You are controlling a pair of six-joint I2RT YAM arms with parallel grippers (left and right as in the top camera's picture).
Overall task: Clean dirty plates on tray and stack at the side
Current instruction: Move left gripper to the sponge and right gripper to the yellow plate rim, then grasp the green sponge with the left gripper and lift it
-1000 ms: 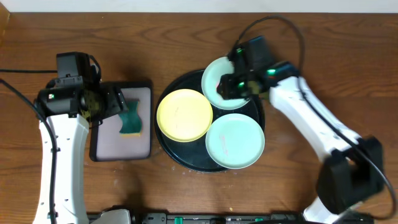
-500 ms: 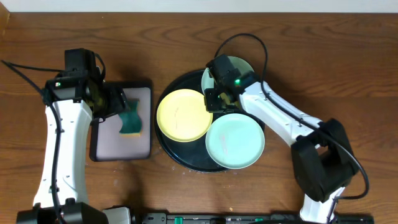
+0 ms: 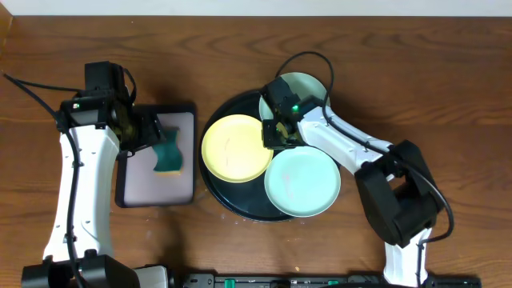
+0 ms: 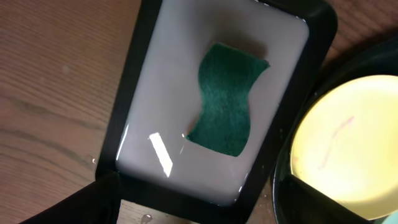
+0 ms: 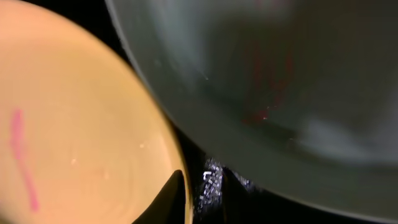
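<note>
My left gripper should next move, open, down and over onto the sponge's narrow middle (image 3: 167,151) (image 4: 225,102), because that is below the gripper and to its right in the overhead view.
The round black tray (image 3: 240,206) holds three plates. The yellow plate (image 3: 232,150) lies at its left, with a pink smear in the right wrist view (image 5: 68,124). One mint plate (image 3: 304,186) lies at the front. The other mint plate (image 3: 308,86) leans on the back rim and shows a red smear (image 5: 280,74). My right gripper (image 3: 276,134) sits at the yellow plate's right edge. Its fingers (image 5: 202,190) are parted around that rim, one on top and one outside. My left gripper (image 3: 152,132) hovers open over the green sponge (image 4: 227,106), its jaws (image 4: 193,214) empty.
The sponge (image 3: 168,156) lies on a small rectangular black-rimmed tray with a pale mat (image 3: 144,186), left of the round tray. Its corner nearly touches the round tray in the left wrist view (image 4: 155,81). Wooden table (image 3: 448,96) surrounds both. Cables trail behind both arms.
My right gripper moved from over the back mint plate down and left to the yellow plate's right rim. My left arm shifted slightly toward the sponge.
</note>
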